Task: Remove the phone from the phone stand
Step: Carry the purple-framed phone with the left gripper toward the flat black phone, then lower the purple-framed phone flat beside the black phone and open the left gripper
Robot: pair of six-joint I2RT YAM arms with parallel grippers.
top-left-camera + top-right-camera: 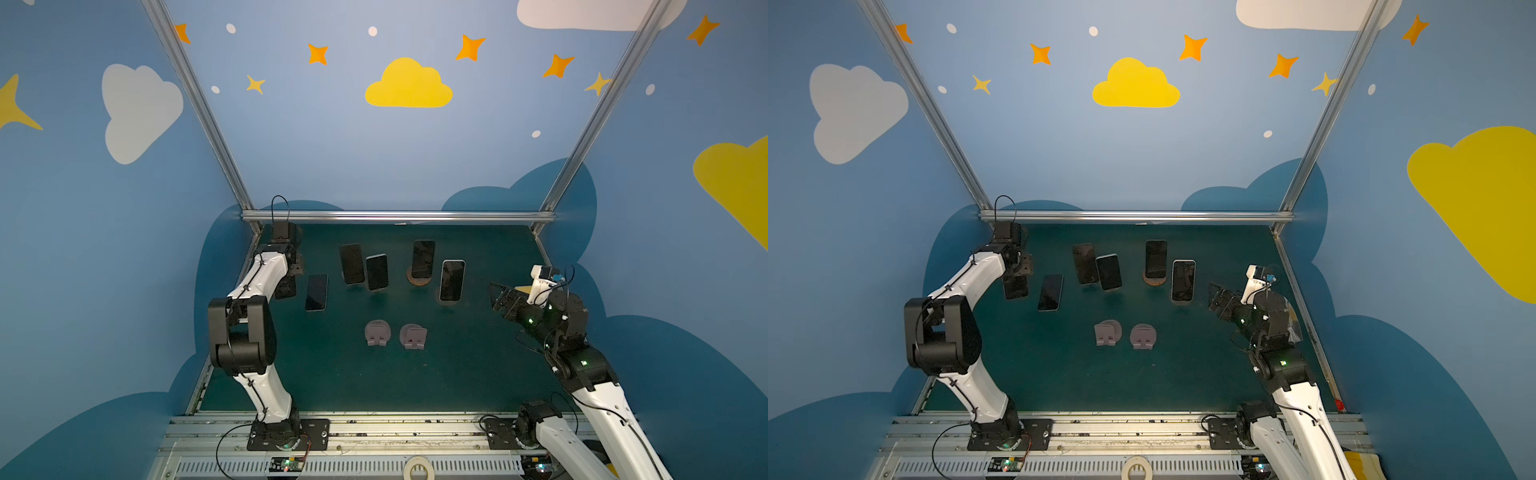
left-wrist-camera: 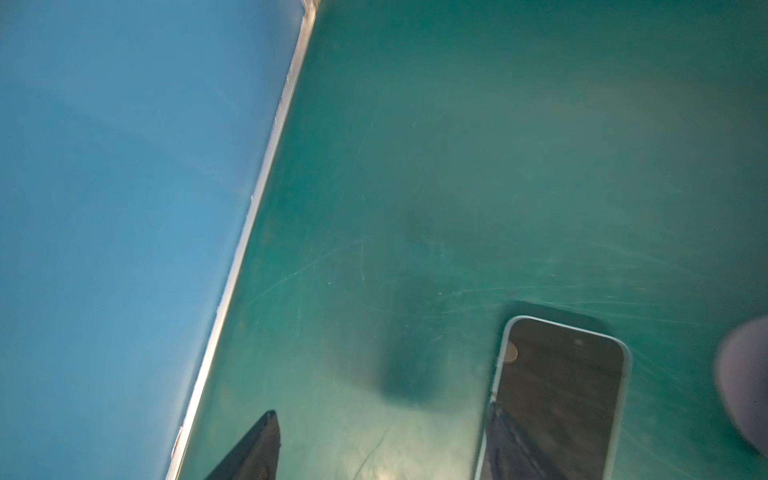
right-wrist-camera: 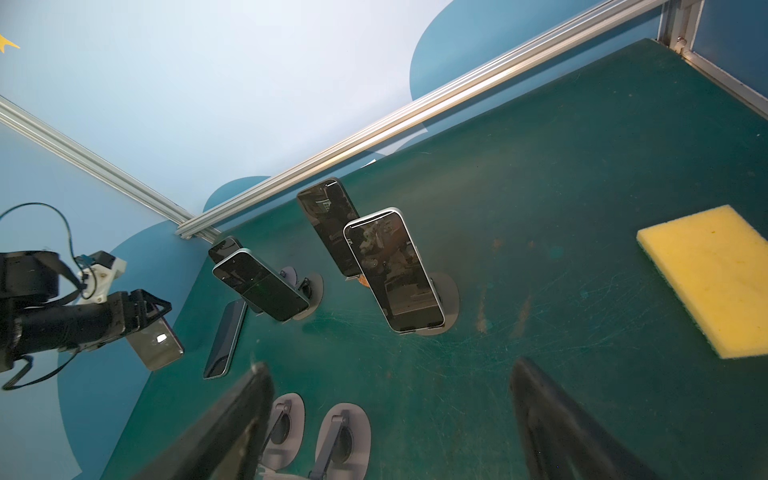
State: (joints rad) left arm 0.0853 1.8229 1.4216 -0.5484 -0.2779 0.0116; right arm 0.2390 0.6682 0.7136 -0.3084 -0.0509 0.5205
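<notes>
Next, my left gripper moves down toward the bare mat (image 1: 1025, 305) (image 2: 384, 420) beside the light-rimmed phone, as it lies clear of stands, and releases the dark phone there.
My left gripper (image 1: 288, 270) hangs at the back left, shut on a dark phone (image 1: 286, 287) that it holds clear of the mat; the right wrist view shows this phone (image 3: 158, 338) in its jaws. The held phone does not show in the left wrist view. Several phones stand on stands: two on the left (image 1: 352, 264) (image 1: 377, 272), one (image 1: 423, 258) on a cork stand (image 1: 419, 280), one (image 1: 452, 280) on a grey stand (image 1: 449, 302). Two empty grey stands (image 1: 377, 332) (image 1: 412, 336) sit mid-mat. My right gripper (image 1: 496, 297) is open and empty, right of the phones.
A light-rimmed phone (image 1: 316, 292) lies flat on the green mat (image 1: 457, 374), beside my left gripper. A yellow sponge (image 3: 706, 278) lies near the right edge. Aluminium rails (image 1: 395, 216) and blue walls bound the back and sides. A tape roll (image 1: 419, 469) sits on the front rail.
</notes>
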